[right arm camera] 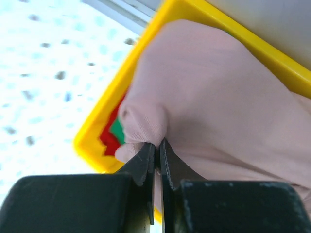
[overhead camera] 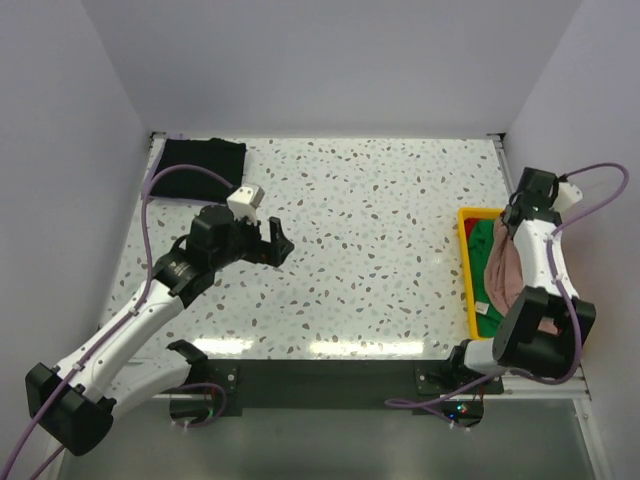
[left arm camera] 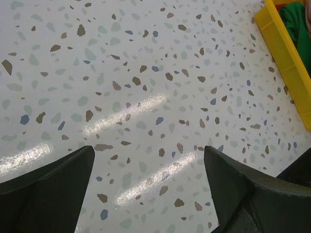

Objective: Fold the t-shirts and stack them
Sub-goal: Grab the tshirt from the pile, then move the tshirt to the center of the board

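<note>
My right gripper should lift the pink t-shirt from the yellow bin, then let go of it high up so it drops onto the table's middle, which is empty.
A dusty-pink t-shirt hangs from my right gripper into the yellow bin at the table's right side, over a green one and a red one. My right gripper is shut on a fold of the pink t-shirt. A black t-shirt lies folded at the far left corner of the table. My left gripper hovers open over bare tabletop on the left, holding nothing; its fingers frame only speckled surface.
The yellow bin's rim shows at the right edge of the left wrist view. White walls close in the table on the left, back and right. Purple cables trail from both arms.
</note>
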{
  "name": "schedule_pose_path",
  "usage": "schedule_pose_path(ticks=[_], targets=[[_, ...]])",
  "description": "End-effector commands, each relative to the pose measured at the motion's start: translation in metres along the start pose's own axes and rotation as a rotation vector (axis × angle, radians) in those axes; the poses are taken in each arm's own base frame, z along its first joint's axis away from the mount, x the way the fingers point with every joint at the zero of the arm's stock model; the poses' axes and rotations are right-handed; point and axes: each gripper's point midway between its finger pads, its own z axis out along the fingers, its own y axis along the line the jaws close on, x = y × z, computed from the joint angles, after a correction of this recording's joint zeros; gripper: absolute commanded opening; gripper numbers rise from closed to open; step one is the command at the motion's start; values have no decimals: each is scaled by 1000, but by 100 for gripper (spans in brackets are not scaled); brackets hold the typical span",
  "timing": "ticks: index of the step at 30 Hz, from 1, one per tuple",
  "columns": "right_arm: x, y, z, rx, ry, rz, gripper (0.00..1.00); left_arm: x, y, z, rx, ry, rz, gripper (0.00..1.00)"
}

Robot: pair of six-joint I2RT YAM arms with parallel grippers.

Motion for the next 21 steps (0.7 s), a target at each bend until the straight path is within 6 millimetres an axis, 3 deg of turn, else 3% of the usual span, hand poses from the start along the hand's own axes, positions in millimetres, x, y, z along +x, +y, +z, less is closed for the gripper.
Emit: schedule_pose_path(ticks=[1, 7, 11, 12, 13, 16, 18, 21], targets=[[-58, 41, -64, -265, -112, 25, 0, -12, 4, 0, -15, -46, 19, 100], [-99, 80, -161, -578, -162, 16, 0, -13, 10, -2, -48, -55, 19, 100], [-110, 114, -230, -813, -181, 6, 0, -15, 14, -3, -68, -65, 15, 100], [-109, 123, -245, -847, -192, -7, 0, -15, 15, -3, -74, -66, 14, 100], [-102, 143, -276, -917, -207, -52, 0, -18, 17, -5, -83, -73, 12, 100], [-80, 179, -330, -1061, -180, -132, 0, -23, 23, -7, -117, -90, 6, 100], [-73, 191, -353, -1137, -162, -145, 0, -26, 27, -9, -140, -101, -3, 100], [-53, 212, -405, -1301, -118, -172, 0, -29, 32, -13, -162, -116, -22, 100]])
